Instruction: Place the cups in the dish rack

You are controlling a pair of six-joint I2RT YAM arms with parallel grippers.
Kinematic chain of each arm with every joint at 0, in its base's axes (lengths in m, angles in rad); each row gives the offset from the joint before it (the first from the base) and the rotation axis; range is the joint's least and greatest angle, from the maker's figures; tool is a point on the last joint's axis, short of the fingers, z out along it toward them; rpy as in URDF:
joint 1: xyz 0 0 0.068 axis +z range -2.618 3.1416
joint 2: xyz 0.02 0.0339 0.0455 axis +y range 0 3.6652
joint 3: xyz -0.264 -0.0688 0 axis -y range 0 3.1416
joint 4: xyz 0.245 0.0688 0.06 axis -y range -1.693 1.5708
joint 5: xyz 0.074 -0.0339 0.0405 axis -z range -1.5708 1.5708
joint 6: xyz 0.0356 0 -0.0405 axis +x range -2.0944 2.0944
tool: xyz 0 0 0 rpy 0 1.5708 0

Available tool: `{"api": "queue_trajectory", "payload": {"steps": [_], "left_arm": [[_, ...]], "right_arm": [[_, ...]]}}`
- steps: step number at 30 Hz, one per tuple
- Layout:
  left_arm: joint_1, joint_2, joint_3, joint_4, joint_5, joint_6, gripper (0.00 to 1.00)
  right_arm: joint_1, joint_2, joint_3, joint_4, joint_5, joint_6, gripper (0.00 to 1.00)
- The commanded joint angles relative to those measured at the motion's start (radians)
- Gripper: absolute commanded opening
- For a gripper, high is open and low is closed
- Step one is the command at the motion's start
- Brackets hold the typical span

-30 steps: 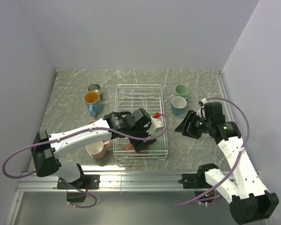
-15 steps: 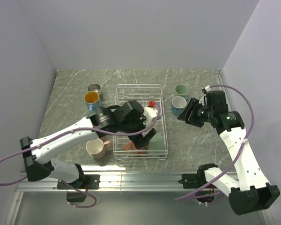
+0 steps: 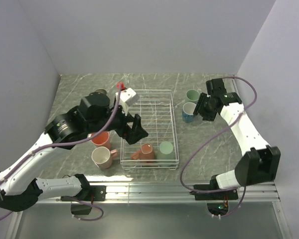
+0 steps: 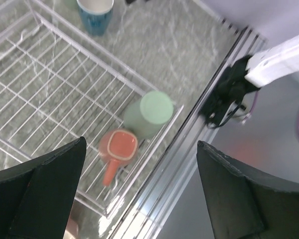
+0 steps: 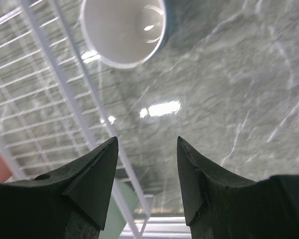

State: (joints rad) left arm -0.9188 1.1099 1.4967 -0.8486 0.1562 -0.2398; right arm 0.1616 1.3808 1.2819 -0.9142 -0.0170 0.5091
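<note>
The right gripper should next go down and outward onto the teal cup's rim, on the side away from the rack (image 3: pixel 173 124), because the teal cup stands below and outward of the gripper's fingers.
The white wire dish rack (image 3: pixel 173 124) holds a salmon pink cup (image 3: pixel 145 152) and an upturned mint green cup (image 3: pixel 165 149) at its near end. My left gripper (image 3: pixel 133 130) is open and empty, raised over the rack's left side. In the left wrist view (image 4: pixel 139 189) both cups, the mint (image 4: pixel 152 112) and the salmon (image 4: pixel 120 148), lie far below. My right gripper (image 3: pixel 199 111) is open and empty, just right of a teal cup with a white inside (image 3: pixel 189 112). That cup shows ahead of the jaws (image 5: pixel 124 30) in the right wrist view (image 5: pixel 147 144).
A second mint cup (image 3: pixel 193 95) stands behind the teal one. A pink cup (image 3: pixel 100 139) and a cream one (image 3: pixel 102 158) sit left of the rack. A grey metal cup (image 3: pixel 99 93) peeks out behind my left arm. The rack's wire edge (image 5: pixel 70 64) runs left of my right jaws.
My left gripper has risen out of the rack's near end and swung back and left; a mint cup now shows there. My right gripper has moved back, closer to the teal cup.
</note>
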Motion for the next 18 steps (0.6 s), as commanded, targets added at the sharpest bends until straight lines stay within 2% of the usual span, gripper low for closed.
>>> {"api": "queue_trajectory", "payload": {"steps": [1, 6, 15, 18], "left_arm": [[0.021, -0.045, -0.006, 0.080, 0.052, -0.067, 0.97], [0.028, -0.058, -0.058, 0.101, 0.066, -0.119, 0.94], [0.029, -0.111, -0.108, 0.126, 0.005, -0.133, 0.97], [0.029, -0.128, -0.142, 0.137, -0.004, -0.139, 0.97]], "right_arm": [[-0.022, 0.070, 0.069, 0.050, 0.092, -0.023, 0.58], [-0.034, 0.178, 0.102, 0.104, 0.062, -0.015, 0.57], [-0.051, 0.300, 0.115, 0.210, 0.046, -0.001, 0.57], [-0.051, 0.351, 0.126, 0.216, 0.046, -0.001, 0.54]]}}
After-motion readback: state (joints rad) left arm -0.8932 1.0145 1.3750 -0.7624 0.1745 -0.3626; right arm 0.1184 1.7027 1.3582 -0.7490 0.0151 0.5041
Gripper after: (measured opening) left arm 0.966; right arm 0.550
